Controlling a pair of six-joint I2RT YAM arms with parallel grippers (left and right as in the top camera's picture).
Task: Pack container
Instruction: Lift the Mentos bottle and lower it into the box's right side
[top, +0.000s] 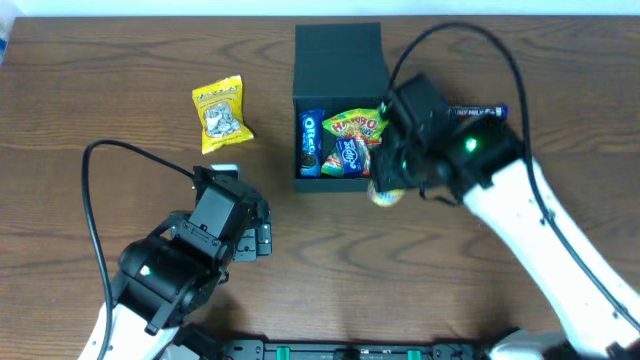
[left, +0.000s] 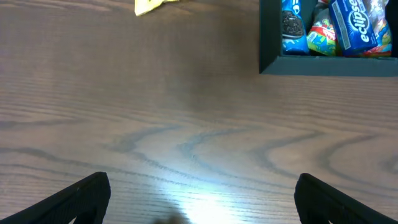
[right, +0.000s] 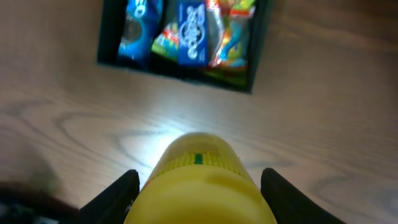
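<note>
The box's corner by the Eclipse packet (right: 229, 70) lies outward and below my right gripper, so next my right gripper will carry the yellow bottle down there to release it.
The container (top: 340, 60) is a dark square box at the table's back centre, its flap lid open to the rear. Inside lie a blue Oreo packet (top: 310, 142), a colourful Haribo bag (top: 356, 126) and a blue Eclipse packet (top: 350, 158). My right gripper (top: 388, 182) is shut on a yellow Mentos bottle (right: 199, 186) and holds it just outside the box's front right corner. My left gripper (top: 262, 235) is open and empty over bare table, front left of the box. The box also shows in the left wrist view (left: 268, 37) and the right wrist view (right: 258, 50).
A yellow snack bag (top: 220, 115) lies on the table left of the box; its edge shows in the left wrist view (left: 149, 6). A blue packet (top: 480, 112) lies right of the box, partly behind my right arm. The table is dark wood.
</note>
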